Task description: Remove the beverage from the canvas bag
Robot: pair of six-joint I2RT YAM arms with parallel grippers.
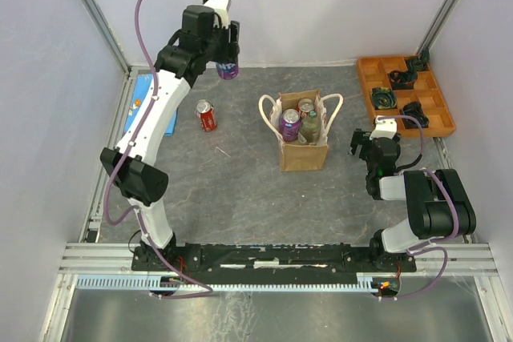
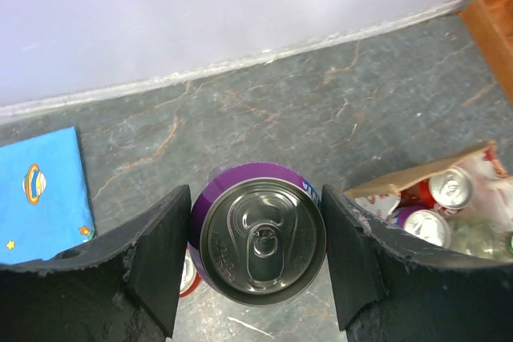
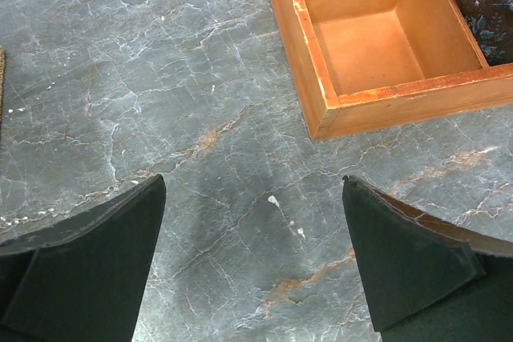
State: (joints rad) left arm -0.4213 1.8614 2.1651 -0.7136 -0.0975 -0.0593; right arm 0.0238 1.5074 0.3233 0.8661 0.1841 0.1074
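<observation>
My left gripper holds the purple can and needs to go down to the tabletop [image 1: 236, 122] between the red can and the bag [image 1: 303, 152] and release the can upright there, because that spot is bare.
The tan canvas bag [image 1: 303, 152] with cream handles stands mid-table; it also shows in the left wrist view [image 2: 421, 177]. Inside it are a purple can [image 1: 290, 124], a red can [image 1: 305, 106] and a greenish bottle [image 1: 311, 128]. My left gripper [image 1: 228, 62] is shut on another purple beverage can [image 1: 228, 72], held upright above the back left of the table, away from the bag. In the left wrist view this can [image 2: 263, 234] sits between both fingers [image 2: 160, 258]. My right gripper [image 1: 362, 143] is open and empty over bare table right of the bag [image 3: 252, 230].
A red can [image 1: 207, 115] lies on the table left of the bag, partly seen under the left finger [image 2: 187, 275]. A blue printed sheet [image 1: 145, 86] lies at the back left. An orange compartment tray [image 1: 365, 78] with dark items stands at the back right [image 3: 321, 86].
</observation>
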